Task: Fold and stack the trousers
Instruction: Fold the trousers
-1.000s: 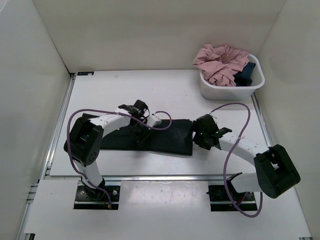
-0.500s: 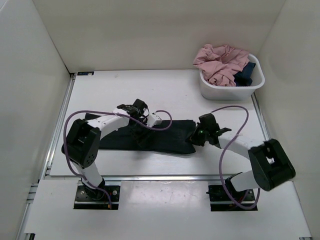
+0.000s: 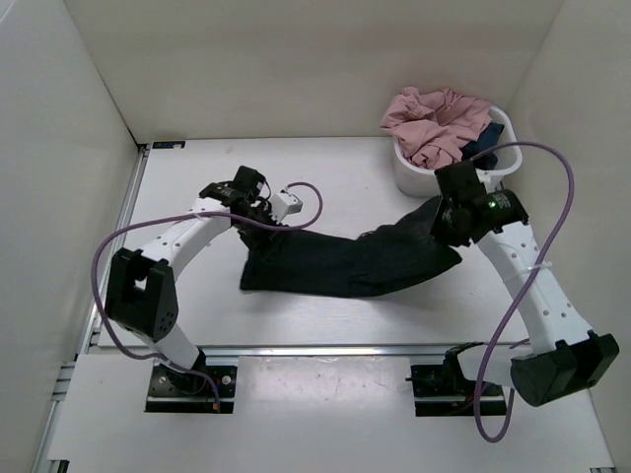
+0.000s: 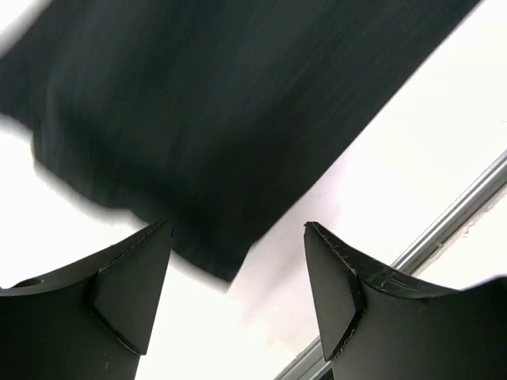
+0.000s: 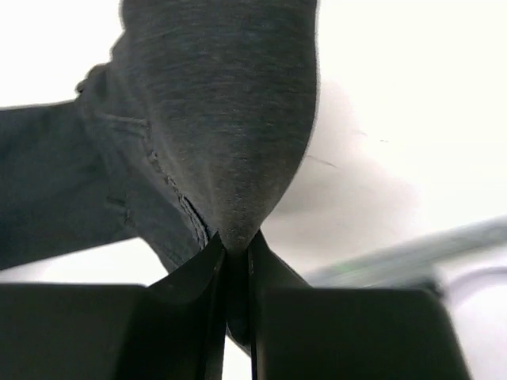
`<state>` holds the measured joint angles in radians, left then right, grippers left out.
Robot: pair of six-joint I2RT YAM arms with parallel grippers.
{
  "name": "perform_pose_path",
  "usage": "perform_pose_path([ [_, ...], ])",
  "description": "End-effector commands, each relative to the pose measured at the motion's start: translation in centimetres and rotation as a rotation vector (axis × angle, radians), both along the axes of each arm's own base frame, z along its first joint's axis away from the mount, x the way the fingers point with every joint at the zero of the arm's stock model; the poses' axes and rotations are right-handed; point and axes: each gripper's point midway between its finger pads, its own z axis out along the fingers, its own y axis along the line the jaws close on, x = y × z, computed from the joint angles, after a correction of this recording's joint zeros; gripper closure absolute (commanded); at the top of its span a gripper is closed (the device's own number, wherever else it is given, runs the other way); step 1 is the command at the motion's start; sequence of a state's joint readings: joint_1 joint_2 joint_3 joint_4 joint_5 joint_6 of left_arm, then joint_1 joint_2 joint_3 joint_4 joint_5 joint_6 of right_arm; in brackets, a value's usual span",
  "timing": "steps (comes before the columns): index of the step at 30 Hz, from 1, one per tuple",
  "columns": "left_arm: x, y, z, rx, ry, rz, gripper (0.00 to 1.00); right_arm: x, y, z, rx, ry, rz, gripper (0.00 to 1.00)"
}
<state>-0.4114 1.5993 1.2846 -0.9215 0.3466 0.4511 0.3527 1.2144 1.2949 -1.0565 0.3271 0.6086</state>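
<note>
The trousers (image 3: 340, 264) stretch long, and my right gripper holds their raised end. Next I should carry that end to the left in the top view and let go of it over the trousers' flat end (image 3: 270, 266).
The black trousers (image 3: 340, 264) lie folded in a long strip across the table, with the right end raised off the surface. My right gripper (image 3: 446, 219) is shut on that raised end; in the right wrist view the fabric (image 5: 230, 119) hangs pinched between the jaws (image 5: 236, 241). My left gripper (image 3: 254, 219) hovers open just above and behind the strip's left end. The left wrist view shows its fingertips (image 4: 238, 229) spread wide with nothing between them, and the trousers' edge (image 4: 198, 103) lying below on the white table.
A white basket (image 3: 414, 182) at the back right holds a pink garment (image 3: 434, 123) and a small dark blue one (image 3: 485, 148), close behind the right gripper. A metal rail (image 3: 296, 347) runs along the table's near edge. White walls enclose the sides.
The right gripper shut on the trousers' right end and lifted it up and back toward the basket, dragging the strip right. The left gripper opened, let go and moved back-left.
</note>
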Motion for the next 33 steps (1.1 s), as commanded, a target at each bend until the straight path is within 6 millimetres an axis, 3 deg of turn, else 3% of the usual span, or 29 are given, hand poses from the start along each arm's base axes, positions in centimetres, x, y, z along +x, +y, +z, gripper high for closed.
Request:
perform_pose_path([
  [1,-0.5,0.6,-2.5,0.06,0.074,0.046,0.21,-3.9,-4.7,2.2,-0.269,0.189,0.016,1.0],
  [3,0.3,0.0,-3.1,0.052,0.088,0.051,0.21,-4.2,-5.1,3.4,-0.325,0.219,0.031,1.0],
  [8,1.9,-1.4,-4.1,0.023,0.124,0.068,0.21,-2.1,-2.2,5.5,-0.273,0.161,0.127,1.0],
  [9,1.8,-1.2,-5.2,0.048,0.147,0.073,0.21,-1.7,-1.5,5.7,-0.261,0.156,0.141,1.0],
  [14,4.5,0.8,-7.1,0.164,0.091,0.168,0.21,1.1,4.2,5.8,-0.287,0.153,0.317,1.0],
  [15,4.3,1.1,-7.1,0.175,0.088,0.172,0.21,1.6,5.3,5.5,-0.312,0.153,0.344,1.0],
  [17,4.9,1.5,-6.2,0.146,0.067,0.192,0.21,2.1,5.5,6.1,-0.326,0.124,0.339,1.0],
  [18,5.2,1.6,-4.8,0.117,0.039,0.199,0.2,2.3,5.4,6.4,-0.329,0.112,0.334,1.0],
  [21,5.0,1.2,-2.3,0.067,-0.014,0.184,0.14,2.3,5.0,6.7,-0.332,0.107,0.334,1.0],
  [22,4.4,1.4,-2.5,0.073,-0.002,0.183,0.14,2.3,5.3,6.9,-0.315,0.101,0.339,1.0],
  [24,3.9,3.0,-3.8,0.128,0.014,0.202,0.14,3.1,6.7,6.6,-0.279,0.116,0.36,1.0],
  [26,3.6,4.0,-4.8,0.147,0.035,0.225,0.14,3.4,9.5,5.5,-0.28,0.139,0.423,1.0],
  [28,3.3,5.7,-6.6,0.163,0.082,0.275,0.18,4.0,11.4,6.2,-0.279,0.092,0.442,1.0],
  [30,2.9,6.9,-8.1,0.171,0.105,0.304,0.18,4.6,12.0,6.6,-0.279,0.066,0.422,1.0],
  [33,2.5,7.5,-9.4,0.166,0.128,0.32,0.18,4.9,9.8,7.6,-0.331,0.026,0.36,1.0],
])
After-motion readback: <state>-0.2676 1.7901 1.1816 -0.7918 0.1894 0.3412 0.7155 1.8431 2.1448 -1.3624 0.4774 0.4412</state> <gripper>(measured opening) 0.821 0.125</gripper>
